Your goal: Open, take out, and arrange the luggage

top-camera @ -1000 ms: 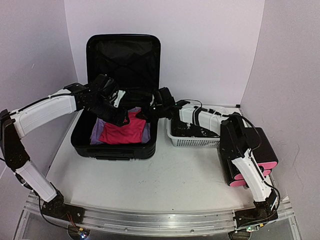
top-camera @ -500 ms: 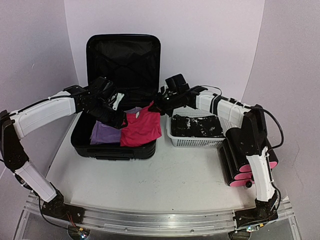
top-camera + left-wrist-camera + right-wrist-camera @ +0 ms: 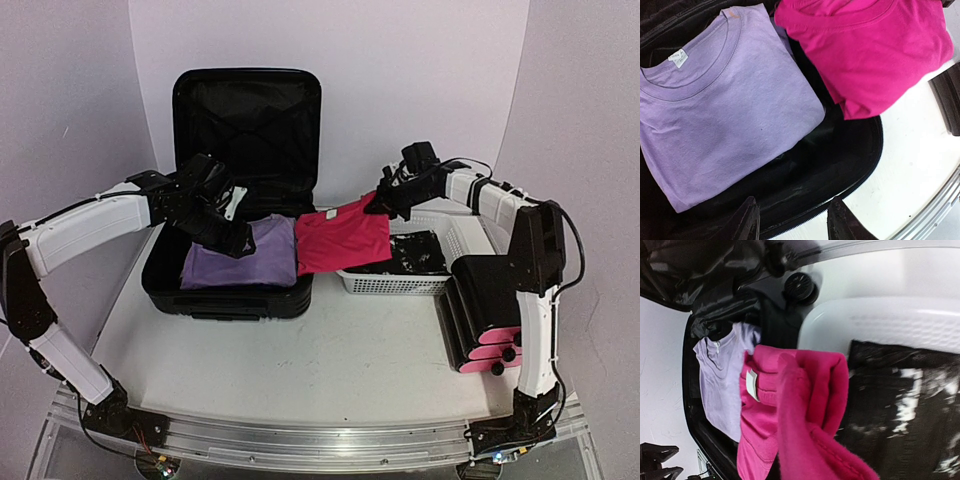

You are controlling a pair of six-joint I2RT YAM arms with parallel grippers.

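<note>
The right gripper carries the pink shirt to the right in the top view next, then down into the basket, since the shirt's loose end still overhangs the luggage [image 3: 247, 110].
The luggage [image 3: 247, 110] lies open at the back left, its lid upright. A folded purple shirt [image 3: 240, 255] rests inside it. My left gripper [image 3: 235, 240] hovers open over the shirt's near edge, and the left wrist view looks down on the purple shirt with the pink shirt beside it. My right gripper [image 3: 383, 205] is shut on a pink shirt [image 3: 340, 240], which hangs between the luggage's right edge and the basket. In the right wrist view the pink shirt [image 3: 805, 405] hides the fingers.
A white mesh basket [image 3: 400, 282] to the right of the luggage holds a black-and-white garment [image 3: 415, 250]. A black box with pink drawer fronts [image 3: 495, 320] stands at the right, beside the right arm. Pale walls close in the back and sides.
My right gripper lifted the pink shirt off the purple one and carried it right, out over the luggage's edge towards the basket. The left gripper has hardly moved.
</note>
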